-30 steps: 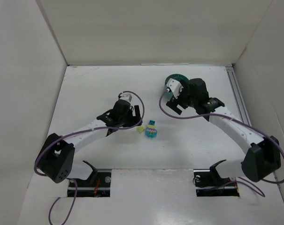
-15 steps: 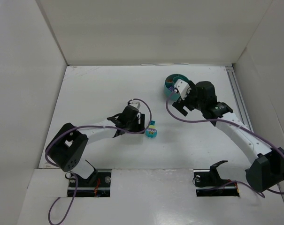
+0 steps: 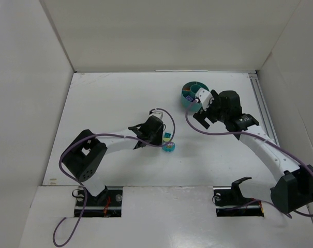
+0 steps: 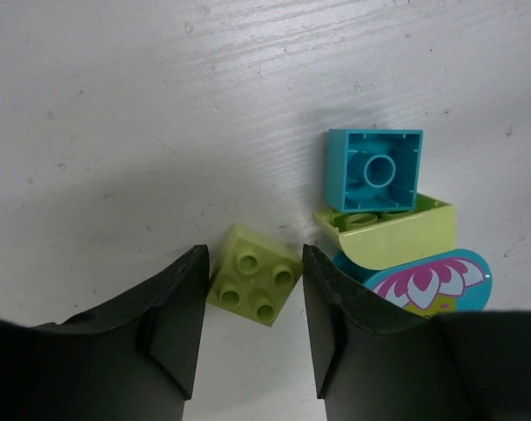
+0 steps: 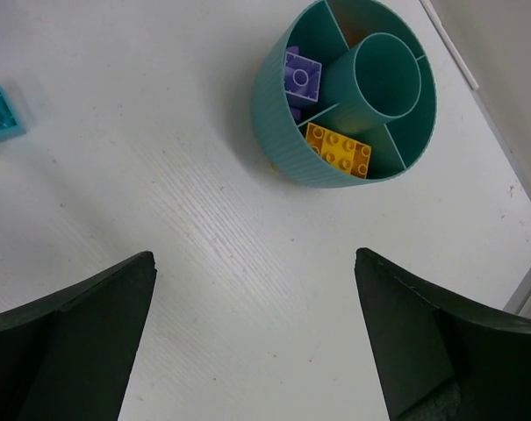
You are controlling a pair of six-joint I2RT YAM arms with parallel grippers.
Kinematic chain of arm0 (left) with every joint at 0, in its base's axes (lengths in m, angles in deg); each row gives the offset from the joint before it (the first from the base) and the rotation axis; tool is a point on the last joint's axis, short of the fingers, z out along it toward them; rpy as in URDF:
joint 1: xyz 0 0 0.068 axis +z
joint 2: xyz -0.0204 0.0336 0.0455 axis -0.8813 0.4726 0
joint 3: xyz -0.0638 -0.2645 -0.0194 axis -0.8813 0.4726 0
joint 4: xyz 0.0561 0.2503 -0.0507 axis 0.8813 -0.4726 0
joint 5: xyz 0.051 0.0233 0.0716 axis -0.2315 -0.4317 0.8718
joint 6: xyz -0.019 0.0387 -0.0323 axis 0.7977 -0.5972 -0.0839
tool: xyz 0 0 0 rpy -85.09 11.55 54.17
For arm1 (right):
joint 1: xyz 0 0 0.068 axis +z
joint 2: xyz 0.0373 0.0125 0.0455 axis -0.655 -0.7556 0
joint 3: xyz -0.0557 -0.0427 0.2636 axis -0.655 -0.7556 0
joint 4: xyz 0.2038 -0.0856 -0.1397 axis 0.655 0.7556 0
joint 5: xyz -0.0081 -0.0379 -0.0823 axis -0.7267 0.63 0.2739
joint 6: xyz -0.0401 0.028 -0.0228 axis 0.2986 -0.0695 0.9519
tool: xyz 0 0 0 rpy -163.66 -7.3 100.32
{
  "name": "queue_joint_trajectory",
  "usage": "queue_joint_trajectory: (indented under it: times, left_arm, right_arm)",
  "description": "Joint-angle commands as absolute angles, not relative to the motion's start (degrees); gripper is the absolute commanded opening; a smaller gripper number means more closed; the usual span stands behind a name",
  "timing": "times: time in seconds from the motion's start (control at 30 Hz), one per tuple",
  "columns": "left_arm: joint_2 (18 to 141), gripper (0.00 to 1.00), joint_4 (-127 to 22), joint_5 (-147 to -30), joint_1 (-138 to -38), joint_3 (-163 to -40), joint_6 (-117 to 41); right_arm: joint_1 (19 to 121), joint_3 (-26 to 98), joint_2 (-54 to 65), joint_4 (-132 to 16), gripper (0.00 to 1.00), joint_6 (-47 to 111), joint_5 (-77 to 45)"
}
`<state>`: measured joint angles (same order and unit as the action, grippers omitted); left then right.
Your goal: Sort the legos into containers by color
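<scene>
The tub's middle cup (image 3: pixel 196 88) stands outward and is empty of other colors, so the left gripper should next go up, then outward over it, to let go of the light green brick.
A light green 2x2 brick (image 4: pixel 254 286) lies on the white table between the fingertips of my left gripper (image 4: pixel 253 303). Both jaws touch its corners, and it sits at a slant. Just right of it are a teal square brick (image 4: pixel 375 171), a light green curved piece (image 4: pixel 397 232) and a round teal piece with a pink flower (image 4: pixel 432 281). The teal tub (image 5: pixel 353 96) holds a purple brick (image 5: pixel 302 74) and a yellow brick (image 5: pixel 338 149) in separate wedges. My right gripper (image 5: pixel 254 289) is wide open and empty, just short of the tub.
In the top view the tub (image 3: pixel 194 93) stands at the back right and the brick cluster (image 3: pixel 168 143) lies mid-table under my left gripper (image 3: pixel 163 137). White walls enclose the table on three sides. A rail (image 3: pixel 262 103) runs along the right edge.
My left arm has swung right and down onto the light green brick beside the cluster. My right gripper has drawn back a little from over the tub, uncovering it.
</scene>
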<state>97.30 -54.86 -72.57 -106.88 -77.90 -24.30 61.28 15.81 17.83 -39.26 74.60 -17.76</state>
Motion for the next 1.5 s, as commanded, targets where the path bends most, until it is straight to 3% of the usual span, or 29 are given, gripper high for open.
queue_joint_trajectory:
  times: [0.0,0.33,0.63,0.87,1.17,1.3,1.47]
  left_arm:
    - [98.1,0.28,-60.0,-70.8,-108.0,-78.5,-24.0]
    - [93.1,0.17,-65.1,-66.7,-109.2,-81.5,-20.1]
    - [89.0,0.19,-64.0,-64.2,-109.2,-94.1,-26.3]
    - [101.1,0.19,-62.3,-68.1,-107.9,-114.8,-34.5]
    - [122.5,0.2,-63.7,-72.4,-105.8,-146.3,-40.7]
    - [128.1,0.21,-62.4,-75.1,-104.8,-153.9,-41.4]
    - [132.0,0.31,-54.3,-78.0,-104.2,-154.5,-41.4]
  right_arm:
    - [60.3,16.0,19.8,-40.2,1.0,74.5,-19.4]
    - [59.2,14.9,21.7,-41.4,1.0,73.4,-19.9]
    - [53.8,9.2,34.3,-45.3,1.0,58.6,-0.7]
    - [48.8,7.3,40.6,-43.9,1.0,54.3,7.6]
    - [44.3,6.8,37.7,-41.4,1.0,53.6,9.4]
    - [43.3,6.8,36.5,-41.4,1.0,54.2,9.4]
    - [43.3,6.2,35.4,-42.0,1.0,54.2,8.8]
